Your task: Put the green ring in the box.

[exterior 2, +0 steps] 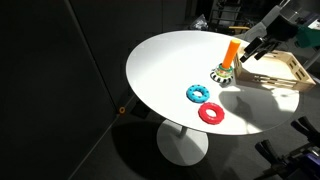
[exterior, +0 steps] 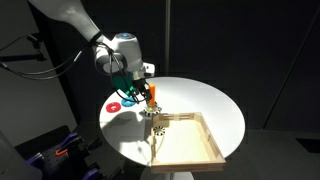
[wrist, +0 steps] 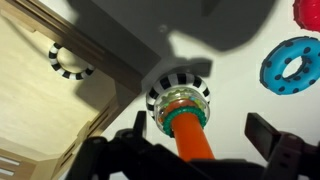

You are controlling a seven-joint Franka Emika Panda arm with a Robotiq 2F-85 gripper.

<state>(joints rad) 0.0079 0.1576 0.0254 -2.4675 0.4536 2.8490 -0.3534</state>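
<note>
The green ring sits below the robot's gripper by the striped base, so the gripper will next move down along the orange peg [wrist: 190,143] and close its fingers on the ring.
The green ring [wrist: 178,119] sits around an orange peg [wrist: 190,143], low down by the peg's black-and-white striped base [wrist: 178,92]. The peg stands upright on the white table in both exterior views [exterior: 153,97] [exterior 2: 231,50], just beside the box. The box [exterior: 215,140] [exterior 2: 285,72] is a shallow light wooden tray; its corner shows at the left of the wrist view [wrist: 40,95]. My gripper [wrist: 200,140] [exterior: 140,90] [exterior 2: 255,47] is open, with its fingers close to the peg but not yet around it, touching nothing.
A blue ring [wrist: 290,65] [exterior 2: 198,93] and a red ring [wrist: 308,12] [exterior 2: 211,113] lie flat on the round white table [exterior 2: 165,70], away from the box. A second striped ring [wrist: 68,62] lies by the box wall. The table edge drops off all round.
</note>
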